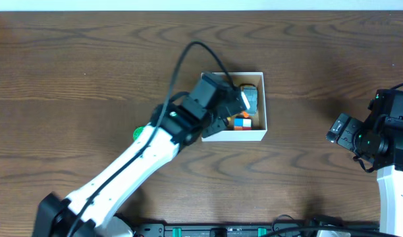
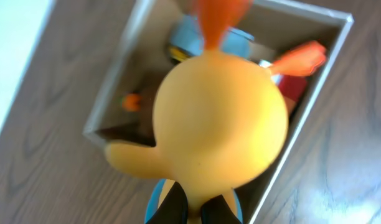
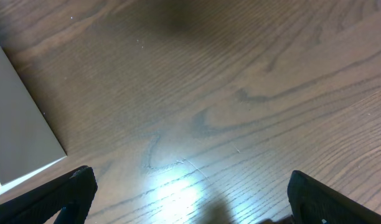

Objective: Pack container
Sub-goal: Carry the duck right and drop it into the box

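Observation:
The left gripper lowers the round yellow toy into the container beside the multicoloured cube next, before it opens.
The container is a square white box with a brown inside, at the table's centre. It holds a grey toy and a multicoloured cube. My left gripper is over the container's left half. In the left wrist view its jaws are shut on a round yellow toy with orange parts, held above the container. A blue toy and a red-orange piece lie below it. My right gripper is open and empty over bare table at the right.
A small green object lies on the table left of the container, beside my left arm. The container's white wall shows at the left edge of the right wrist view. Wooden table all round.

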### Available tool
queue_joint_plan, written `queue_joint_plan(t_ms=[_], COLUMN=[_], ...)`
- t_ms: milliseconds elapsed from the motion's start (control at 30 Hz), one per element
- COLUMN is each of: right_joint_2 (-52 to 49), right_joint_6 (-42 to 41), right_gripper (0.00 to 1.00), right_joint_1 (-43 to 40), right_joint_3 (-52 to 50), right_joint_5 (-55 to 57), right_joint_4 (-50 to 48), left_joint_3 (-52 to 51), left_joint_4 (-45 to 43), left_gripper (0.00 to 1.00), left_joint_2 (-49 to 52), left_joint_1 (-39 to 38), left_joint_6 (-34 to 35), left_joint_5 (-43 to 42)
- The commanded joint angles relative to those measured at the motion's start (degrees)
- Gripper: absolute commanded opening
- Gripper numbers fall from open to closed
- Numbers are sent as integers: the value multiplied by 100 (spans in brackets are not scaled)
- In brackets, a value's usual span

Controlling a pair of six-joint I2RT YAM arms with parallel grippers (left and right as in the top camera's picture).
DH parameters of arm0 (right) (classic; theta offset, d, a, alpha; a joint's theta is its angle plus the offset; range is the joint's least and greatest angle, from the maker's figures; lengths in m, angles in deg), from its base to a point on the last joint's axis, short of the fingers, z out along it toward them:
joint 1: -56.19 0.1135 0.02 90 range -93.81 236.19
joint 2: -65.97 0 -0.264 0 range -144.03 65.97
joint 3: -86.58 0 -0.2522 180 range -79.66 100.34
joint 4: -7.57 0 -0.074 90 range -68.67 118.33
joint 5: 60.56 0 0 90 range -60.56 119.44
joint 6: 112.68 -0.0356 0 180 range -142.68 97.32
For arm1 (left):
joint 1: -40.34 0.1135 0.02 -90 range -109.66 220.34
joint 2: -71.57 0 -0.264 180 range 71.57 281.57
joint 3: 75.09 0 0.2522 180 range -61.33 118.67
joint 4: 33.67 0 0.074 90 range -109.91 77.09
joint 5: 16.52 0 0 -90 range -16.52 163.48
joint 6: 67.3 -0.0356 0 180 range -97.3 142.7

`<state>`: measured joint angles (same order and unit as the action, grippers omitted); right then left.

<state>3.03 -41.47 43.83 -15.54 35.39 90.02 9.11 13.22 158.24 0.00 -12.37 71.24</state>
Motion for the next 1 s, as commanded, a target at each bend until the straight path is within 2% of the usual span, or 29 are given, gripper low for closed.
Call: queue_joint_plan(t_ms=[0,233,267,333,367,433,500,800,933,967], right_joint_2=[35,35,35,35,35,35,35,35,35,35], right_joint_6=[87,87,87,87,87,87,87,87,87,87], right_gripper=[99,99,99,99,99,99,99,99,99,99], right_joint_1=[-33,-33,-33,-33,-33,-33,-33,-33,-33,-33], right_joint_3=[-11,-11,-11,-11,-11,-11,-11,-11,-11,-11], right_joint_5=[-22,-22,-22,-22,-22,-20,-20,-20,-20,-20], right_joint_4=[-15,-17,-17,-20,-17,-17,-20,-42,-48,-57], left_joint_3=[52,52,52,52,52,52,52,52,81,81], left_joint_4=[-59,-55,-44,-28,-28,-26,-26,-24,-24,-4], left_gripper=[6,7,13,38,43,48,61,63,63,68], left_joint_2=[262,688,721,752,752,752,752,636,155,-11], left_joint_1=[-42,-42,-42,-42,-42,-42,-42,-22,155,254], left_joint_6=[-468,-474,-472,-422,-385,-382,-382,-291,354,603], left_joint_5=[-173,-173,-173,-173,-170,-173,-170,-7,520,599])
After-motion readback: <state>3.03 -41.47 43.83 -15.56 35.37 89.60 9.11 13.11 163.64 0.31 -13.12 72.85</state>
